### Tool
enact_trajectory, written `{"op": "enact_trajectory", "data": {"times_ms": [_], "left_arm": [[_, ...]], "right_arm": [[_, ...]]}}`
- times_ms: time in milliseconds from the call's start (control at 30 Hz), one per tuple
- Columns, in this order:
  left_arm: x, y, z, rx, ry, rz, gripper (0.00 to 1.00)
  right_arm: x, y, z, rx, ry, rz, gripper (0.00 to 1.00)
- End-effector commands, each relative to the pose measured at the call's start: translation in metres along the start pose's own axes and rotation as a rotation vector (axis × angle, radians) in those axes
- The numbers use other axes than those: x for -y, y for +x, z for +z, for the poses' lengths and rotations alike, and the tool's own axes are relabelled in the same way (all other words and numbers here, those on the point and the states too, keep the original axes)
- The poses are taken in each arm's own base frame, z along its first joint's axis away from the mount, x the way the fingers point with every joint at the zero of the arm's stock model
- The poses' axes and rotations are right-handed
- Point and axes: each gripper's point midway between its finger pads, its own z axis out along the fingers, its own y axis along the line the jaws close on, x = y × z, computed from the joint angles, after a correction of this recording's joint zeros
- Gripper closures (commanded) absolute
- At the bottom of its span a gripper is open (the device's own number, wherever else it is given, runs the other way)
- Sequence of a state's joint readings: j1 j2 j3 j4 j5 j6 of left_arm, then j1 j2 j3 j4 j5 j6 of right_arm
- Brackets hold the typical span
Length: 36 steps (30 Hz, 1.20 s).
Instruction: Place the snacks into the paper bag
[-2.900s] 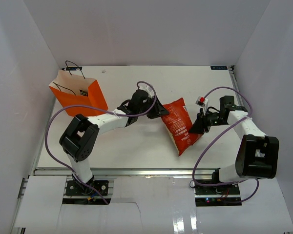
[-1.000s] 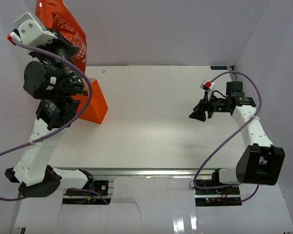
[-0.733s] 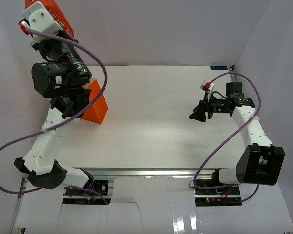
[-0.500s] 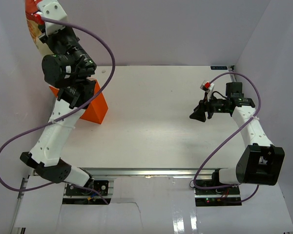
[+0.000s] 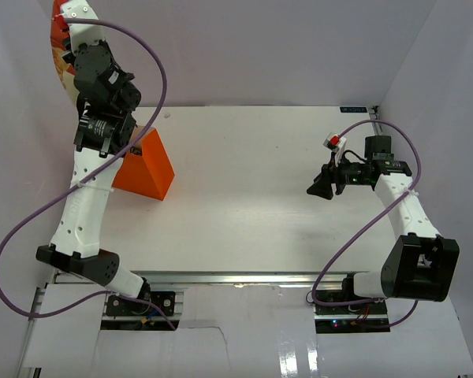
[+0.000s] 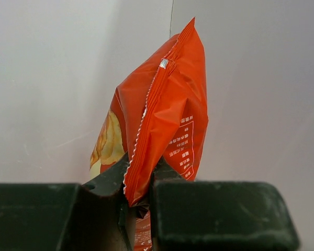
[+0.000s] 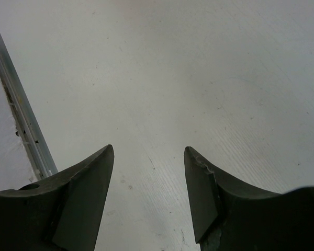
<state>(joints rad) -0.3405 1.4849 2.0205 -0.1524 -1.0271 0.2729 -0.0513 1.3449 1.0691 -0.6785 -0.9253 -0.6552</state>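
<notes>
My left gripper draws back next, turns the turned-away packet over the orange paper bag's top (image 5: 143, 137), lowers and releases, since the bag's top lies below and back from it.
My left gripper (image 5: 68, 30) is raised high at the back left, above the orange paper bag (image 5: 147, 167). It is shut on the red-orange crisp packet (image 5: 57, 53). In the left wrist view the packet (image 6: 165, 112) sticks up from between the two fingers, and the gripper (image 6: 139, 188) pinches its crimped edge, with the grey wall behind. My left arm hides the bag's mouth and handles. My right gripper (image 5: 316, 189) is open and empty, low over the table at the right; its wrist view (image 7: 149, 152) shows only bare tabletop. No small wrappers are in view.
The white table (image 5: 244, 220) lies between grey walls on three sides. A metal rail (image 7: 21, 125) runs along the table's edge, in front of my right gripper. Purple cables loop off both arms.
My left arm has lifted the crisp packet off the middle of the table and swung it high to the back left above the bag. My right gripper has pulled back slightly and stays open.
</notes>
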Motion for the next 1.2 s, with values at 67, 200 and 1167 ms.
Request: {"op": "enact_trajectory", "data": {"times_ms": [67, 200, 1167], "left_arm": [[0.011, 0.034, 0.014, -0.091, 0.087, -0.046, 1.00], [0.003, 0.062, 0.027, -0.152, 0.070, -0.073, 1.00], [-0.033, 0.105, -0.009, -0.362, 0.095, -0.457, 1.00]], "right_arm": [[-0.003, -0.003, -0.004, 0.016, 0.009, -0.022, 0.38], [-0.002, -0.002, -0.005, 0.016, 0.014, -0.020, 0.38], [-0.004, 0.010, 0.001, 0.019, -0.016, 0.013, 0.38]]}}
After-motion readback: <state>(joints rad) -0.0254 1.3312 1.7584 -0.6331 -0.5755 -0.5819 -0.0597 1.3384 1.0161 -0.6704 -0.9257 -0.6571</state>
